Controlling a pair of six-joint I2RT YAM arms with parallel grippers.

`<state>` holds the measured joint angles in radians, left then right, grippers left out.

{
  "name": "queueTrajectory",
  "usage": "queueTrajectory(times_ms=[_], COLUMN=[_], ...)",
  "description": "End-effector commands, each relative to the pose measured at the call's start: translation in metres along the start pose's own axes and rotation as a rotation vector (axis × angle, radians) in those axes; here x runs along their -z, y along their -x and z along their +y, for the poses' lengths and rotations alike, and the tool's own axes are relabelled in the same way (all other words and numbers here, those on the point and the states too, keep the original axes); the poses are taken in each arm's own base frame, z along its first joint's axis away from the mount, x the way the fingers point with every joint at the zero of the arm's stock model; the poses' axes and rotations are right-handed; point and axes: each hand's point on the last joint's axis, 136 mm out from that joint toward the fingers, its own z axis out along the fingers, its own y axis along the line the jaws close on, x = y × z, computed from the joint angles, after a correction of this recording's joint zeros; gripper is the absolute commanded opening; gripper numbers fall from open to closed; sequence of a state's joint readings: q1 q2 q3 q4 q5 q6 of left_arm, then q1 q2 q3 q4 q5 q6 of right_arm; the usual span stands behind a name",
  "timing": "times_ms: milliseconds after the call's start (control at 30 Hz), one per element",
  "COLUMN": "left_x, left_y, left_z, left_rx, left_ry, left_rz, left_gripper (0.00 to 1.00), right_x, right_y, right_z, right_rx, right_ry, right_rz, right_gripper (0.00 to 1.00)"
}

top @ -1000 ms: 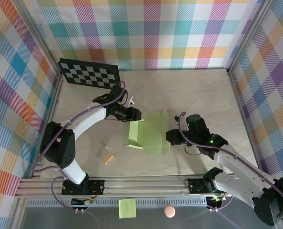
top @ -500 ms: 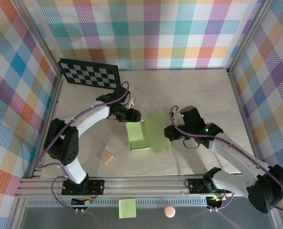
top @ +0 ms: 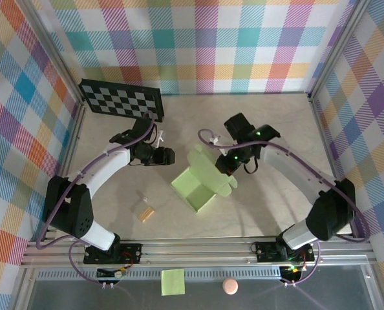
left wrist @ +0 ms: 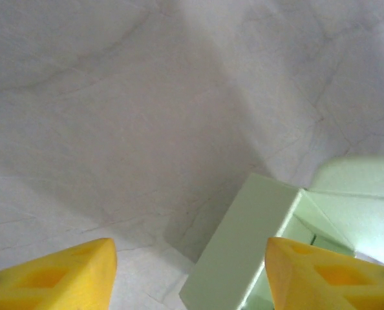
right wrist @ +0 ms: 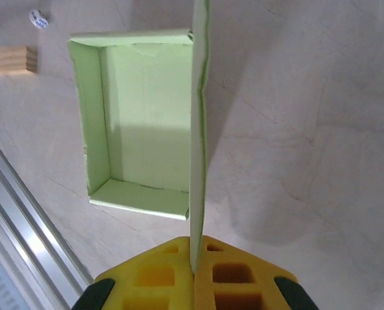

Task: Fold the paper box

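The paper box (top: 202, 183) is skewed, so my right gripper will swing the flap outward toward the checkerboard next.
The paper box (top: 202, 183) is a pale green card tray with one flap raised, lying skewed at the middle of the table. My right gripper (top: 224, 164) is at the box's far right side, shut on the upright flap. In the right wrist view the flap's thin edge runs down into the closed gripper (right wrist: 195, 268), and the open tray of the paper box (right wrist: 147, 116) lies to its left. My left gripper (top: 170, 156) hovers just left of the box, apart from it. Its yellow fingertips (left wrist: 56, 274) stand wide open, with the paper box's outer wall (left wrist: 244, 252) ahead of them.
A small tan block (top: 146, 212) lies on the table left of the box, also in the right wrist view (right wrist: 11, 59). A checkerboard (top: 121, 99) leans at the back left. The aluminium rail (top: 192, 248) runs along the near edge, with a sticky note (top: 172, 281) and a pink ball (top: 229, 285) beyond it.
My right arm has swung toward the back, dragging and turning the box to a diagonal. My left gripper has opened and drawn back to the left, off the box.
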<state>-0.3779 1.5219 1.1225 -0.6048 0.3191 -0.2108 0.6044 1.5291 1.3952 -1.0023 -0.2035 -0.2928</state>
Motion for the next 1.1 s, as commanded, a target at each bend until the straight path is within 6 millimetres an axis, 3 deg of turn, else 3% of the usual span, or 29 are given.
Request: queueTrajectory(times_ms=[0, 200, 600, 1067], left_x=[-0.002, -0.01, -0.031, -0.046], left_y=[-0.014, -0.033, -0.057, -0.048], left_z=[-0.012, -0.021, -0.011, -0.017], left_rx=[0.004, 0.054, 0.128, 0.159], left_ry=[-0.103, -0.208, -0.233, -0.294], left_rz=[0.029, 0.051, 0.087, 0.08], left_gripper=[0.54, 0.44, 0.29, 0.09], right_x=[0.004, -0.007, -0.04, -0.054], right_y=[-0.005, 0.027, 0.076, 0.077], right_z=[0.002, -0.004, -0.014, -0.019], right_rx=[0.255, 0.457, 0.733, 0.737], right_ry=[-0.002, 0.004, 0.013, 0.02], right_rz=[0.128, 0.208, 0.265, 0.301], right_gripper=[0.0, 0.0, 0.0, 0.0])
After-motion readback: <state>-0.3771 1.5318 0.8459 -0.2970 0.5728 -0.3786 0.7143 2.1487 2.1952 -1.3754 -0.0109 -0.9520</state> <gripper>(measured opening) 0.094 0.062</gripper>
